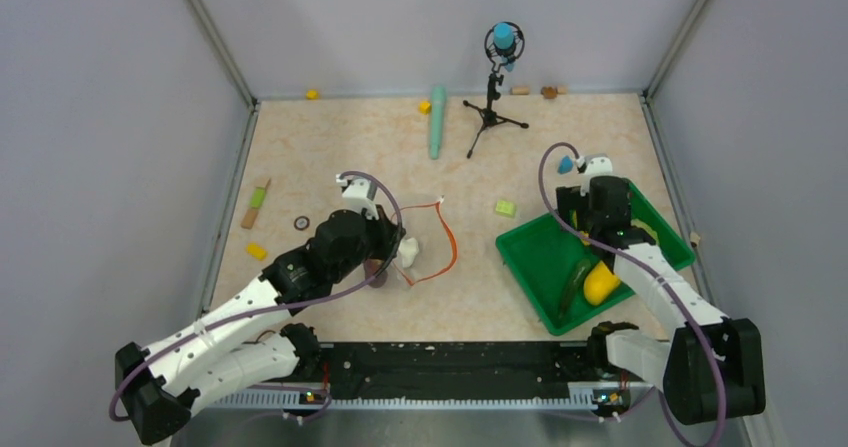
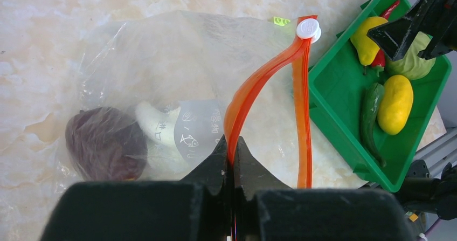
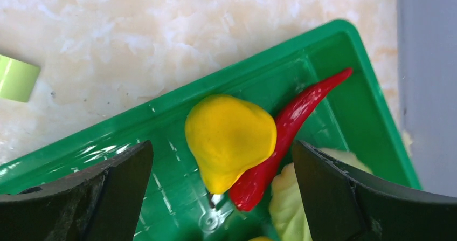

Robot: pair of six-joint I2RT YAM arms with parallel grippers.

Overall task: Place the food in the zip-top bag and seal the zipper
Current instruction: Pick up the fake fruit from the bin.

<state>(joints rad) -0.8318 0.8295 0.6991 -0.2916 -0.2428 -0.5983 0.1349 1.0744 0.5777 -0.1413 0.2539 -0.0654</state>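
Note:
The round yellow piece is between my fingers, so my right gripper should next move down into the green tray [image 3: 161, 122] and close around the wide part of the yellow piece.
The clear zip-top bag [image 2: 161, 52] lies flat with its mouth open. Inside it are a dark red round piece [image 2: 105, 144] and a white garlic bulb [image 2: 156, 125]. My left gripper [image 2: 233, 149] is shut on the orange-red zipper [image 2: 258, 82]; the white slider [image 2: 308, 29] sits at the far end. My right gripper [image 3: 221, 146] hangs open over the green tray [image 3: 161, 122], its fingers either side of a yellow piece [image 3: 229, 138] and a red chili [image 3: 291, 128]. A green leafy ball [image 3: 288, 203] lies beside them. A second yellow piece [image 2: 395, 103] and a dark green pod [image 2: 369, 117] also lie in the tray.
A long teal stick [image 1: 437, 120] and a small tripod stand [image 1: 492, 107] stand at the back. Small blocks are scattered about: a lime one [image 1: 505, 208] left of the tray, a yellow one [image 1: 257, 251] and a wood-and-green strip [image 1: 256, 203] at the left. Walls enclose three sides.

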